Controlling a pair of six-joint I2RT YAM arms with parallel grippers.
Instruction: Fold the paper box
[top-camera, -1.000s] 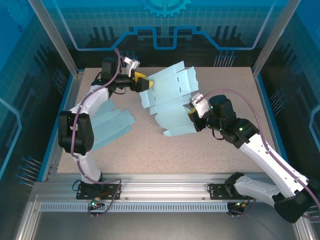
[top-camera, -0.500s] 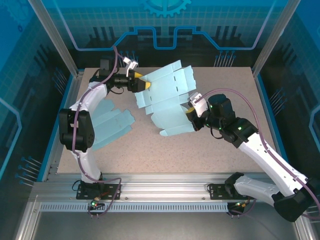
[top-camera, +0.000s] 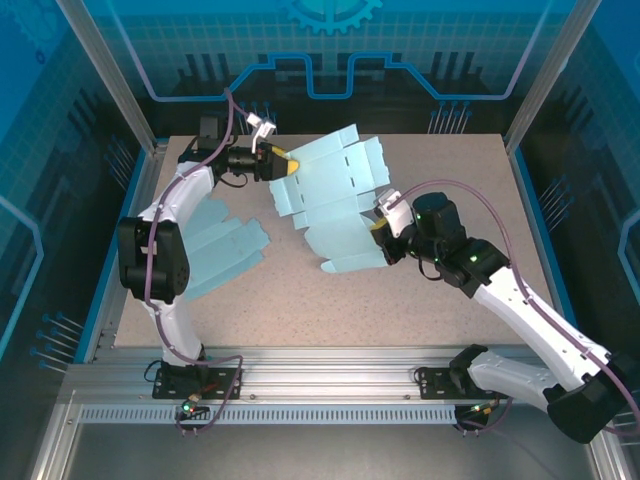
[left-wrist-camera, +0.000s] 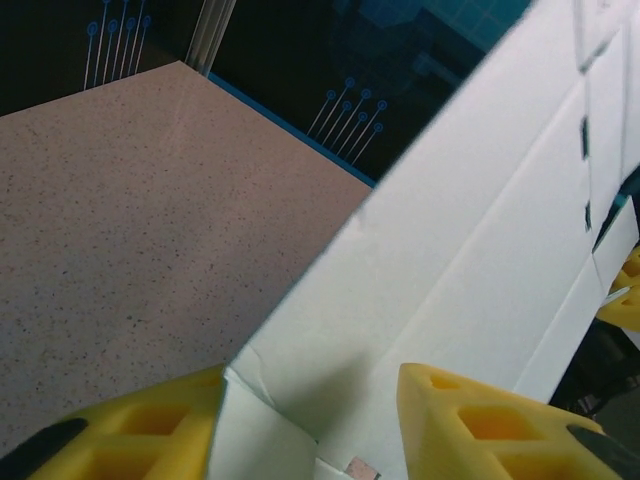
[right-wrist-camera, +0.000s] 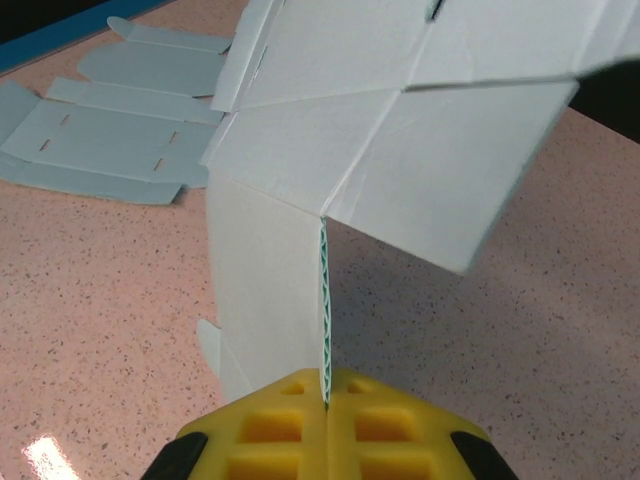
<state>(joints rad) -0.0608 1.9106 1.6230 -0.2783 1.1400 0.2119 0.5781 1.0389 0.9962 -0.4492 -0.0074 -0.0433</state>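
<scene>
The robot's right gripper will next lower a little and then open its fingers to free the box's near edge (top-camera: 372, 221) (right-wrist-camera: 325, 340) between them, as the left gripper straddles the box's far corner.
The pale blue paper box (top-camera: 335, 195) is a partly folded cardboard blank, raised off the table between both arms. My left gripper (top-camera: 283, 166) is at its far left corner. In the left wrist view the yellow fingers (left-wrist-camera: 130, 420) straddle a creased corner of the box (left-wrist-camera: 480, 230), open, with a gap left at the right finger. My right gripper (top-camera: 378, 228) is shut on the box's near right edge. The right wrist view shows the corrugated edge of the box (right-wrist-camera: 400, 130) pinched between the closed jaws of that gripper (right-wrist-camera: 325, 400).
A second flat blue cardboard blank (top-camera: 220, 245) lies on the speckled table (top-camera: 450, 170) at the left, under the left arm, and shows in the right wrist view as a flat blank (right-wrist-camera: 110, 150). Metal frame posts and blue walls surround the table.
The left gripper's jaws have narrowed round the box's far left corner. The box and the right gripper have shifted a little to the left.
</scene>
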